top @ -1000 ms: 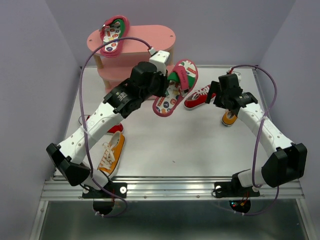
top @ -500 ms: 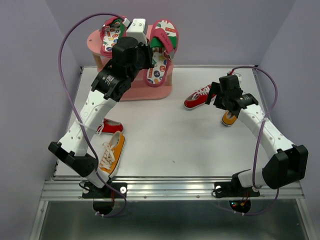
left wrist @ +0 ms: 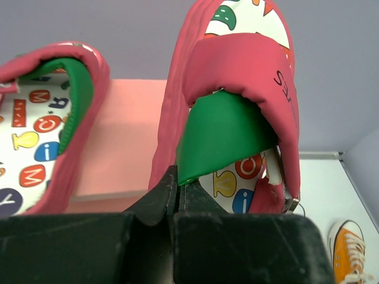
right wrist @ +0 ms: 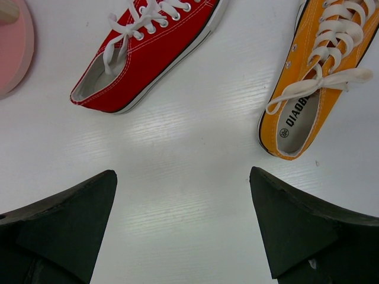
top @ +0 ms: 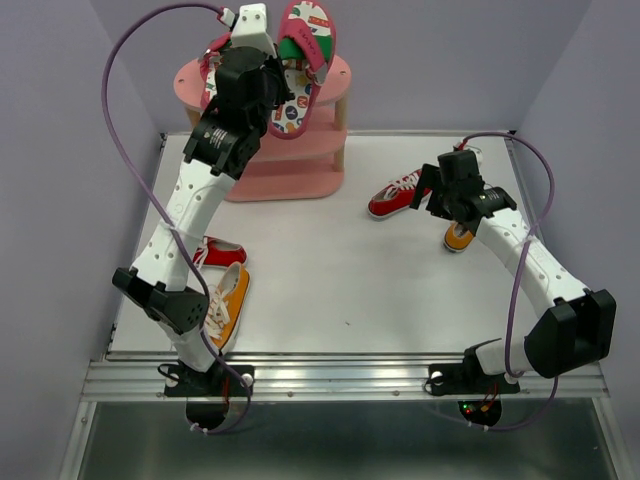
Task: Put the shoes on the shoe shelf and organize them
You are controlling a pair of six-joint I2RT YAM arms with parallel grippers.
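Note:
The bare board is to the left of my left gripper in its wrist view. My left gripper will next move outward and toward the other flip-flop to let go of the strap.
The pink three-tier shelf stands at the back left. My left gripper is shut on the green strap of a pink flip-flop and holds it tilted above the shelf's top board. In the left wrist view, the gripper pinches the strap of the held flip-flop. The other flip-flop lies on the top board to its left. My right gripper is open and empty above the table, between a red sneaker and an orange sneaker.
A second red sneaker and a second orange sneaker lie at the near left by the left arm's base. The shelf's foot edge shows in the right wrist view. Purple walls close in the table.
My left arm has swung the held flip-flop up and back-left, from over the table to above the shelf's top board. The right arm has not moved.

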